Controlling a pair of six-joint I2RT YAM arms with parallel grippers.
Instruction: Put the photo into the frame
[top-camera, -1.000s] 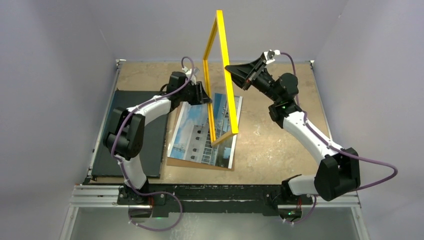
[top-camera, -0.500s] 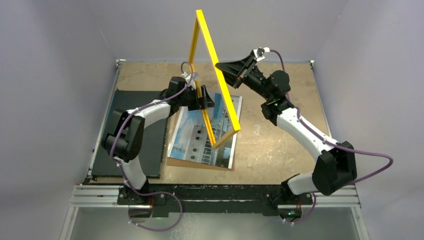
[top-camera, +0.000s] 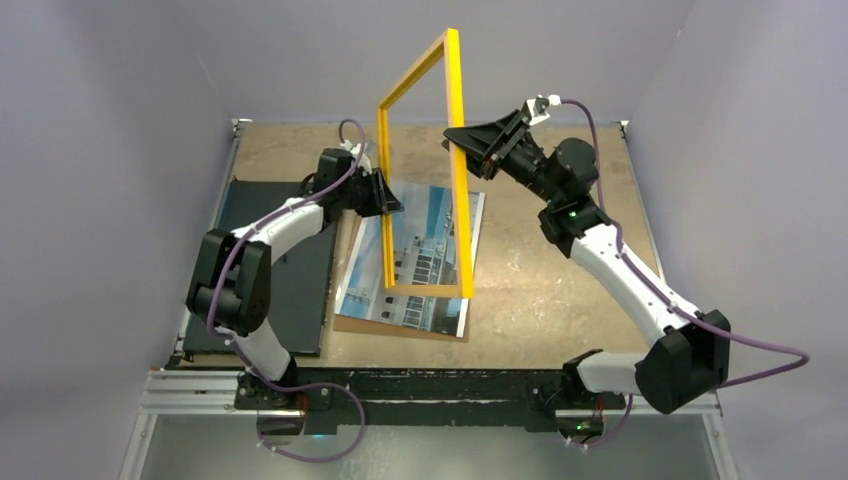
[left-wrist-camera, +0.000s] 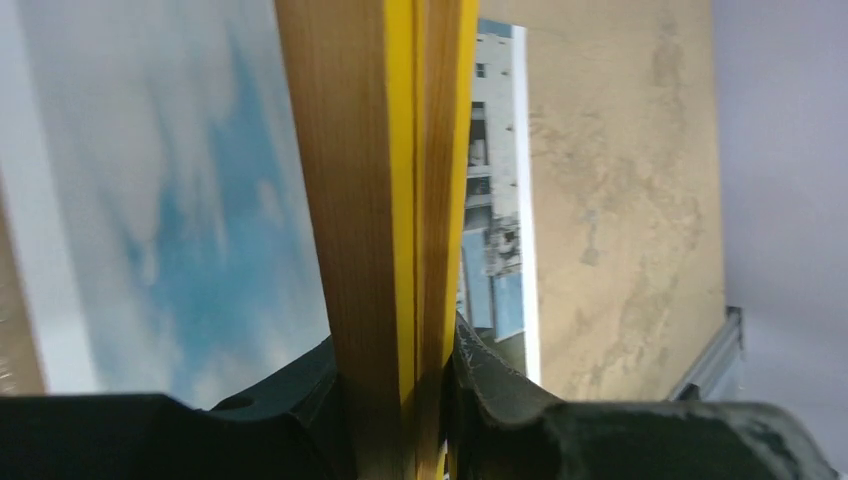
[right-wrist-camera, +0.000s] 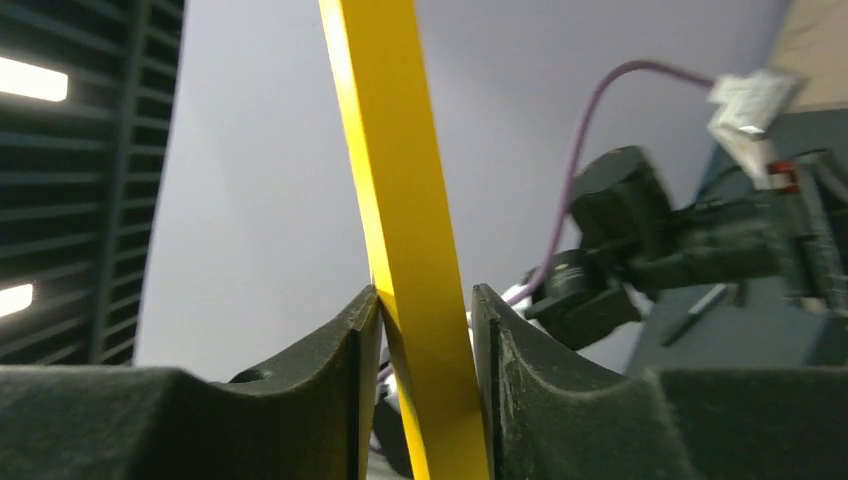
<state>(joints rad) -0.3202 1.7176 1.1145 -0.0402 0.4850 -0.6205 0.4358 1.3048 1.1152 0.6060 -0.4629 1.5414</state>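
Observation:
The frame (top-camera: 464, 240) stands upright, so next my right gripper will swing the frame's bar down and to the right in the top view, toward the bare tabletop, to let go of it.
The yellow frame (top-camera: 464, 240) stands upright in the air over the photo (top-camera: 362, 275), which lies flat on the table with its building and blue sky facing up. My left gripper (top-camera: 388, 200) is shut on the frame's left bar (left-wrist-camera: 370, 200); both pads press it, with the photo (left-wrist-camera: 180, 220) behind. My right gripper (top-camera: 452, 140) is at the right bar, high up. In the right wrist view that bar (right-wrist-camera: 395, 150) runs slanted between the fingers of the right gripper (right-wrist-camera: 425, 300), which stand slightly apart from it with thin gaps.
A brown backing board (top-camera: 345, 322) lies under the photo. A black flat board (top-camera: 300, 290) lies on the table's left side beneath my left arm. Bare table surface (top-camera: 560, 280) shows to the right. Grey walls close in the back and sides.
The frame has turned to face the camera more squarely. My left gripper has closed on the left bar. The right jaws have eased apart around the right bar.

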